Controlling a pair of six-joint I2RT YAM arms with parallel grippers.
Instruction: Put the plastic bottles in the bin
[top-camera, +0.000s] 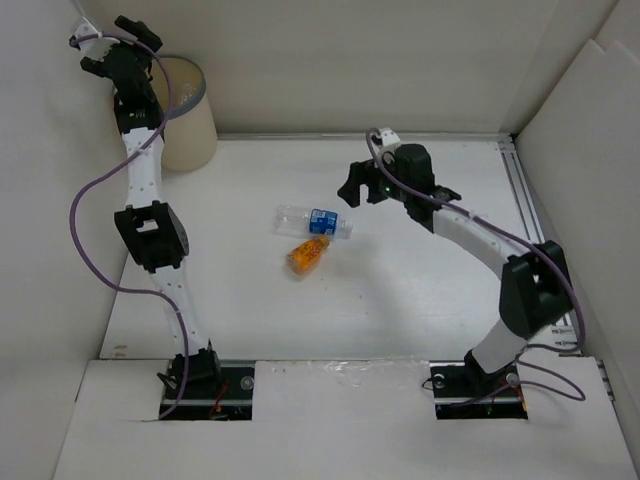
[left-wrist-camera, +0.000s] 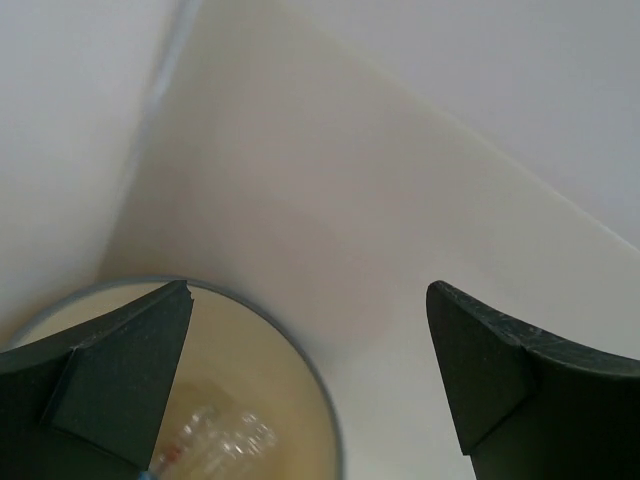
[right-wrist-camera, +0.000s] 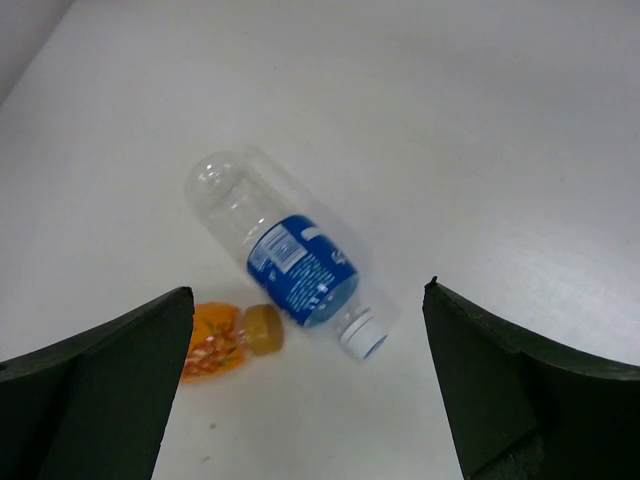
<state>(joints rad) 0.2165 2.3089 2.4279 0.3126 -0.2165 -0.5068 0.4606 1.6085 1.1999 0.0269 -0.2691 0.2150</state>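
My right gripper should next move to its left in the top view and go down around the clear bottle's blue label (top-camera: 323, 222) (right-wrist-camera: 302, 269), because the label is below on that side.
A clear bottle with a blue label (top-camera: 314, 221) lies on its side mid-table, its white cap to the right. An orange bottle (top-camera: 308, 255) lies just in front of it. Both show in the right wrist view, the blue-labelled one (right-wrist-camera: 285, 260) and the orange one (right-wrist-camera: 220, 340). My right gripper (top-camera: 352, 187) hangs open and empty just right of them. The cream bin (top-camera: 190, 135) stands at the far left corner. My left gripper (top-camera: 105, 45) is open and empty above the bin (left-wrist-camera: 325, 400). Clear bottles (left-wrist-camera: 215, 440) lie inside it.
White walls close in the table on the left, back and right. A metal rail (top-camera: 527, 205) runs along the right edge. The left arm's purple cable (top-camera: 85, 215) loops out to the left.
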